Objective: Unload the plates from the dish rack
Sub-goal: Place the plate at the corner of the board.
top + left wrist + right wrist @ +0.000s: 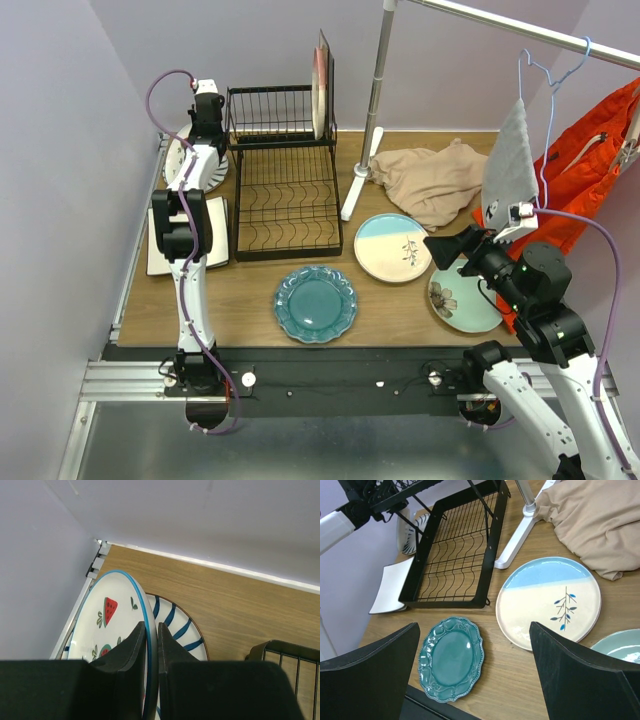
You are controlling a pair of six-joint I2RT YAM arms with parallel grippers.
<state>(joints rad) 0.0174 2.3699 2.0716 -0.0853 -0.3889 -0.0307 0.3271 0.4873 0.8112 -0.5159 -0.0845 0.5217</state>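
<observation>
I will next lower the red-fruit white plate with my left gripper from its steep tilt over the striped plate. I will lay it flatter before I open.
The black wire dish rack stands at the back left, also in the right wrist view. A plate stands upright at the right end of its upper basket. My left gripper is shut on the rim of the red-fruit white plate, holding it tilted over the striped plate left of the rack. My right gripper is open and empty above the table. The teal plate, cream-blue plate and pale green plate lie flat.
A square white plate lies left of the rack. The clothes-rail pole stands right of the rack, with a beige cloth at its foot. A grey cloth and an orange garment hang at right.
</observation>
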